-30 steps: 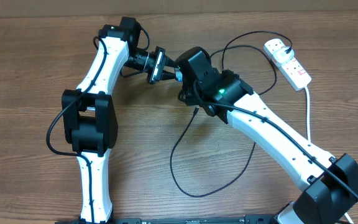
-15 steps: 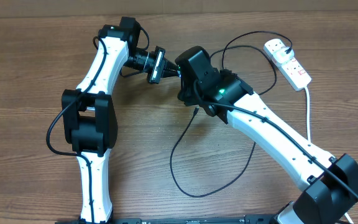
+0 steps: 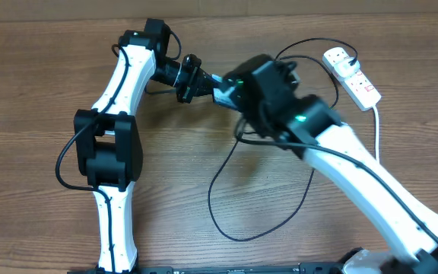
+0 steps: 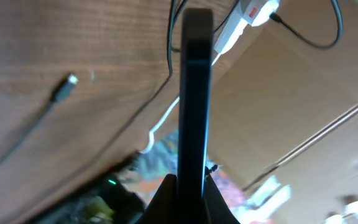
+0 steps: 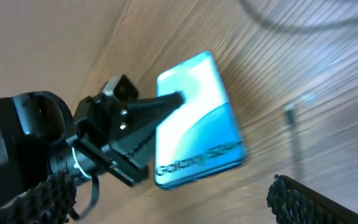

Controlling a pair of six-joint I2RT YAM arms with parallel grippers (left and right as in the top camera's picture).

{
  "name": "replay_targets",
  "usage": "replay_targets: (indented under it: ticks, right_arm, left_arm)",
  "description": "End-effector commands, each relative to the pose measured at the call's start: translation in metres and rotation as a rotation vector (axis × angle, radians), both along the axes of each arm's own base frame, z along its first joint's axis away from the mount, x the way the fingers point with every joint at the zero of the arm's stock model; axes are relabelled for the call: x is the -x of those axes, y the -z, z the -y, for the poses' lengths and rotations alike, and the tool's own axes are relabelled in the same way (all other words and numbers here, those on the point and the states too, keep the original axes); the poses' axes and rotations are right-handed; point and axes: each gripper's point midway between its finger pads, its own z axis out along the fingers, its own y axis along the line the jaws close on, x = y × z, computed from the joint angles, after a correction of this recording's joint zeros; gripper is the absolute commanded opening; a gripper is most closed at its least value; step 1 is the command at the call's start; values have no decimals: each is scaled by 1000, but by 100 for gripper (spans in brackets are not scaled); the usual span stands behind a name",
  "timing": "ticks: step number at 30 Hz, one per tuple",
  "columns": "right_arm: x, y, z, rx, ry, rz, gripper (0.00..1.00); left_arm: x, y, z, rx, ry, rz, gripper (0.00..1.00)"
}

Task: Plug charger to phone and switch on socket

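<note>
My right gripper will turn away from the phone (image 3: 223,93) next and go down onto the connector's end, since that end lies loose.
My left gripper (image 3: 202,82) is shut on the phone (image 3: 223,93) and holds it off the table. In the left wrist view the phone (image 4: 194,93) shows edge-on between the fingers (image 4: 166,199). In the right wrist view its teal screen (image 5: 197,121) faces the camera, ahead of my open right gripper (image 5: 166,190), which holds nothing. The charger's black cable (image 3: 226,221) loops over the table. Its connector tip (image 4: 71,79) lies loose on the wood, apart from the phone. The white socket (image 3: 353,76) sits at the far right with the plug head (image 3: 341,55) in it.
The socket's thick white cord (image 3: 377,129) runs down the right side beside my right arm (image 3: 341,144). A cardboard wall (image 4: 303,93) stands behind the table. Bare wood stretches to the left and front.
My right gripper has opened wide, and the right arm has swung back to the right, away from the phone. The left gripper keeps its hold on the phone, barely shifted.
</note>
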Motion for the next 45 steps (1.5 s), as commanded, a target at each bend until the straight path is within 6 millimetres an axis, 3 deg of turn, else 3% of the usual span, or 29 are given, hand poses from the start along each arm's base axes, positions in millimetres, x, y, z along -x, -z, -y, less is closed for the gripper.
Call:
replay_targets:
  ticks: [1, 5, 6, 10, 12, 14, 15, 19, 23, 28, 33, 37, 41, 45]
  right_arm:
    - [5, -27, 25, 96, -129, 77, 100]
    - [20, -13, 47, 166, -286, -3, 100]
    - [25, -5, 58, 184, -271, -56, 100]
    - [33, 8, 67, 216, -262, -123, 100]
    - [37, 15, 69, 232, -264, -161, 100]
    - [38, 19, 70, 235, -265, -172, 100]
    - [39, 23, 70, 237, -265, -178, 100]
    - [39, 36, 70, 243, -262, -212, 100]
    - [41, 47, 57, 215, -303, -248, 100]
    - [53, 68, 23, 171, -459, -313, 91]
    - [59, 91, 22, 199, -518, -441, 85]
    - [50, 103, 27, 219, -514, -511, 80]
    - [33, 119, 19, 222, -511, -496, 80]
    - [17, 140, 13, 257, -432, -487, 63]
  left_arm:
    - [-5, -14, -7, 60, 105, 263, 4]
    - [6, -34, -9, 78, 194, 431, 4]
    - [9, -41, -14, 10, 216, 479, 4]
    - [12, -66, -35, -191, 231, 597, 4]
    - [17, -99, -59, -387, 210, 712, 4]
    - [23, -117, -79, -530, 167, 739, 4]
    - [30, -129, -99, -653, 138, 749, 4]
    - [53, -145, -132, -837, 109, 731, 4]
    - [67, -139, -147, -918, 131, 664, 4]
    - [74, -122, -151, -938, 156, 605, 4]
    - [72, -109, -150, -934, 143, 574, 4]
    - [73, -103, -151, -934, 150, 561, 5]
    - [73, -103, -151, -934, 149, 561, 4]
    - [74, -103, -150, -934, 153, 558, 4]
